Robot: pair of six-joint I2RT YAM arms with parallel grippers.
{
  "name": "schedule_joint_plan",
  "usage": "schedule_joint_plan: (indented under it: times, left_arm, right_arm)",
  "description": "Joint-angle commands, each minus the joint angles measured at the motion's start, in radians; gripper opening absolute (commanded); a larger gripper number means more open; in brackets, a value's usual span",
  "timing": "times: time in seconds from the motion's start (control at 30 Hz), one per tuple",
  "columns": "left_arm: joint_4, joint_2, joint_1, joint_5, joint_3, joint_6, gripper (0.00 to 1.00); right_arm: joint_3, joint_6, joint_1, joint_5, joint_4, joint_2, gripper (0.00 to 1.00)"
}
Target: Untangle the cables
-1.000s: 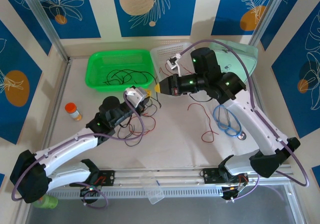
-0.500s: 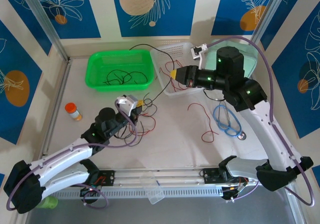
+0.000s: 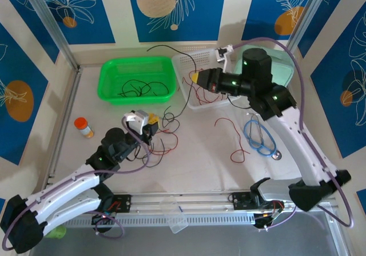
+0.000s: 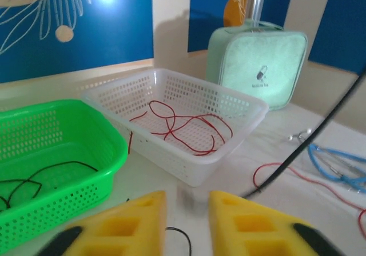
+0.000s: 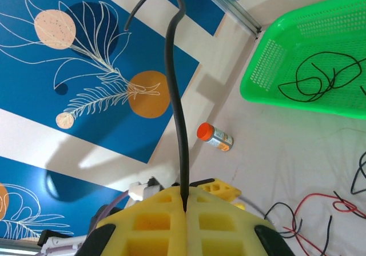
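Note:
The green basket (image 5: 320, 73) of black cables lies below and beside my right gripper, so I will move sideways and down over it to release the cable.
My right gripper (image 3: 197, 76) hovers over the white basket's left end, shut on a thin black cable (image 3: 171, 53). This cable (image 5: 175, 96) arcs up from the pinched pads and also runs down to the tangle of red and black cables (image 3: 162, 139) on the table. My left gripper (image 3: 152, 119) sits at the tangle's far edge, open, with bare table and a bit of black wire between its yellow fingers (image 4: 134, 222). The taut black cable (image 4: 309, 139) crosses the left wrist view on the right. A loose red cable (image 3: 235, 137) lies to the right.
The green basket (image 3: 111, 73) holds black cables (image 3: 143, 88). The white basket (image 4: 189, 153) holds red cables (image 4: 183, 124). A blue stethoscope (image 3: 260, 137) lies at the right, an orange-capped bottle (image 3: 84, 127) at the left, and a mint case (image 3: 277, 62) at the back.
My right gripper rose and swung back over the white basket, drawing the black cable up out of the tangle. My left gripper pulled back toward the near left.

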Motion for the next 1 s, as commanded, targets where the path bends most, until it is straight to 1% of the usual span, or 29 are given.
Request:
schedule_joint_plan:
  times: [0.0,0.07,0.1,0.23,0.37,0.47,0.57,0.63,0.7,0.77,0.9,0.97]
  left_arm:
    - [-0.071,-0.082,0.004,-0.092,0.01,0.0,0.38]
    - [-0.129,-0.135,0.004,-0.14,0.029,0.004,0.45]
    - [-0.17,-0.161,0.004,-0.163,0.042,0.003,0.47]
    - [-0.316,-0.243,0.004,-0.224,0.094,-0.013,0.48]
    - [-0.432,-0.301,0.004,-0.247,0.129,-0.052,0.48]
    - [-0.494,-0.337,0.004,-0.251,0.15,-0.085,0.48]
    - [-0.538,-0.37,0.004,-0.254,0.163,-0.108,0.48]
    - [-0.561,-0.386,0.004,-0.255,0.172,-0.118,0.48]
    - [-0.585,-0.391,0.004,-0.261,0.184,-0.123,0.48]
    - [-0.621,-0.386,0.003,-0.277,0.204,-0.123,0.48]
    - [-0.689,-0.363,0.003,-0.307,0.255,-0.124,0.48]
    - [-0.699,-0.356,0.003,-0.308,0.272,-0.122,0.48]
  right_arm:
    - [0.085,-0.025,0.024,-0.046,0.039,0.091,0.0]
    - [0.142,-0.04,0.033,-0.046,0.031,0.154,0.0]
    - [0.176,-0.049,0.038,-0.055,0.03,0.191,0.0]
    - [0.314,-0.087,0.051,-0.055,0.011,0.341,0.0]
    - [0.493,-0.143,0.054,-0.038,-0.049,0.527,0.0]
    - [0.698,-0.191,0.053,-0.025,-0.121,0.706,0.0]
    - [0.938,-0.213,0.053,-0.047,-0.176,0.917,0.0]
    - [1.122,-0.212,0.054,-0.08,-0.19,1.069,0.0]
    - [1.245,-0.204,0.053,-0.095,-0.183,1.187,0.0]
    - [1.258,-0.199,0.05,-0.102,-0.138,1.249,0.0]
    - [1.087,-0.211,0.05,-0.07,-0.014,1.258,0.0]
    - [1.048,-0.232,0.054,-0.053,0.0,1.272,0.0]
